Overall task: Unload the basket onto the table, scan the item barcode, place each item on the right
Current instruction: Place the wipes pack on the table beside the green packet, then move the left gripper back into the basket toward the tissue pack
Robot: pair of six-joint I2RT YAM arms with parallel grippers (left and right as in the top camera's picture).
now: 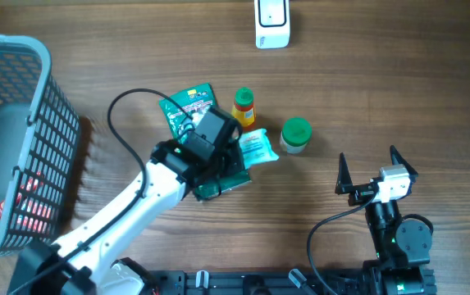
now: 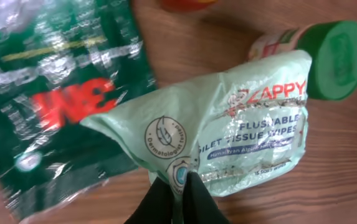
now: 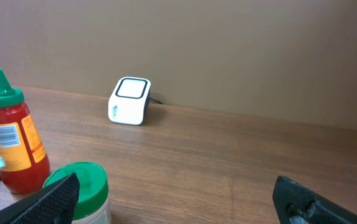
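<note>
The left gripper should lower the wipes pack onto the bare wood by the green glove packet's near corner [image 1: 263, 169], clear of the jar, and let go of it, because that wood is below.
My left gripper [image 2: 178, 193] is shut on the near edge of a pale green pack of flushable wipes [image 2: 247, 134], pinching the film between its black fingers [image 2: 156, 202]. From overhead the pack [image 1: 259, 149] lies beside a dark green glove packet [image 1: 192, 105], with the left gripper [image 1: 236, 152] at the wipes pack's left edge. The white barcode scanner [image 1: 272, 23] stands at the far edge of the table and shows again in the right wrist view [image 3: 129, 101]. My right gripper [image 1: 368, 164] is open and empty at the front right, its gap [image 3: 177, 202] over bare wood.
A red sauce bottle [image 1: 244, 106] and a green-lidded jar [image 1: 295, 135] stand close to the wipes pack. The jar [image 3: 78, 190] sits by my right gripper's left finger. A grey mesh basket [image 1: 21, 123] takes up the left side.
</note>
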